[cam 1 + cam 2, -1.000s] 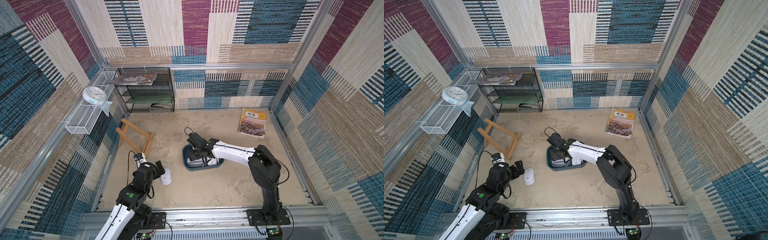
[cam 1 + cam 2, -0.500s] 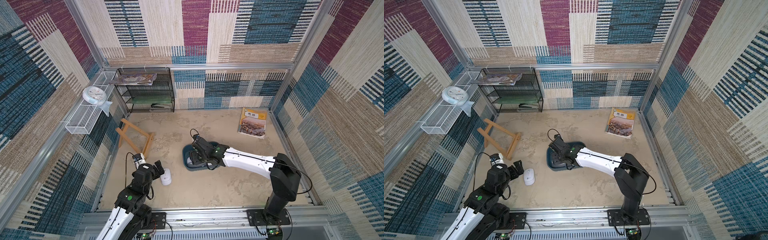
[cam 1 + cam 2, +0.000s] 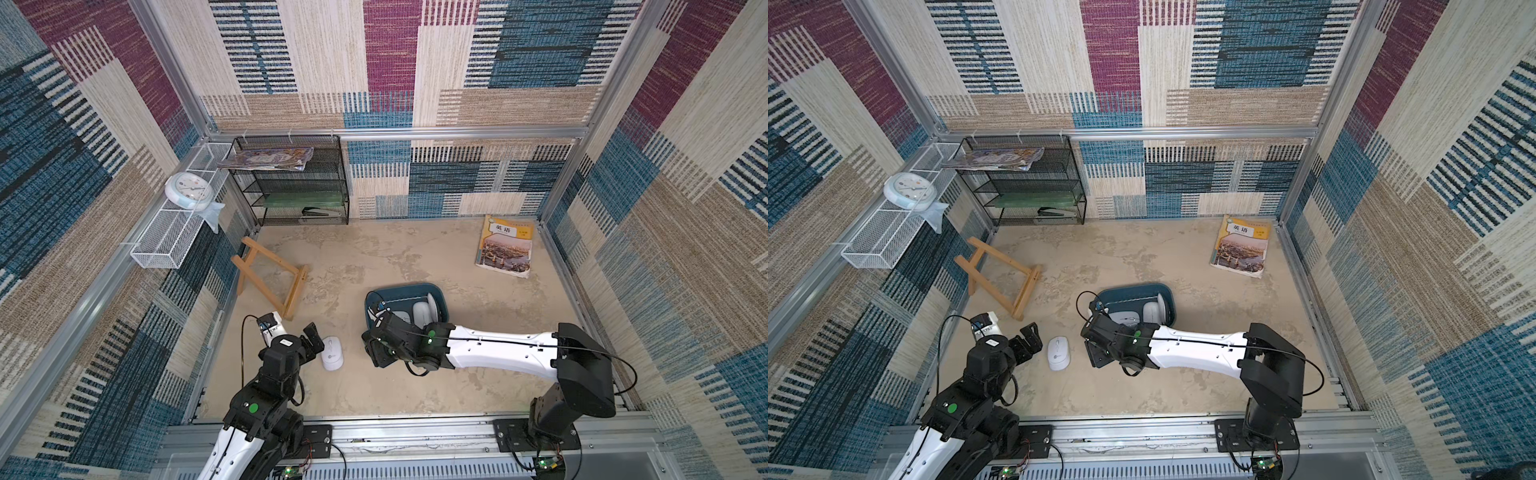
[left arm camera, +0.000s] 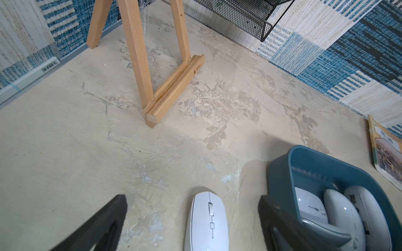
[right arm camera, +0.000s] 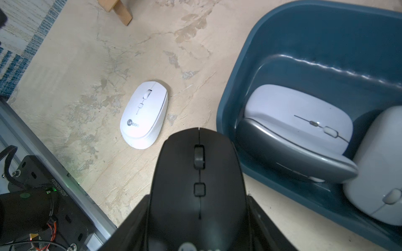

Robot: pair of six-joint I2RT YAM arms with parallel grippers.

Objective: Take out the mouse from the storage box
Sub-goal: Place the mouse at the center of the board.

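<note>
The white mouse (image 3: 332,353) is below. I should next lower my right gripper, easing away from the box (image 3: 405,290), and release the black mouse on the bare floor beside the white one.
The dark teal storage box (image 3: 405,290) (image 3: 1133,289) sits mid-floor, with four mice inside, three pale and one darker grey (image 5: 378,163). My right gripper (image 5: 196,202) (image 3: 376,353) is shut on a black mouse (image 5: 199,173), held above the floor just outside the box's near-left corner. A white mouse (image 3: 332,353) (image 3: 1058,353) (image 4: 206,221) (image 5: 144,115) lies on the floor left of the box. My left gripper (image 4: 192,200) (image 3: 313,338) stands open above and just left of this mouse, not touching it.
A wooden easel (image 3: 270,278) lies at the left. A book (image 3: 505,245) lies at the back right. A black mesh rack (image 3: 291,183) stands against the back wall. A white wire basket (image 3: 166,237) with a clock (image 3: 187,195) hangs on the left wall.
My right arm has drawn back out of the storage box toward the front-left, with the black mouse in its jaws. The left arm has pulled back a little from the white mouse.
</note>
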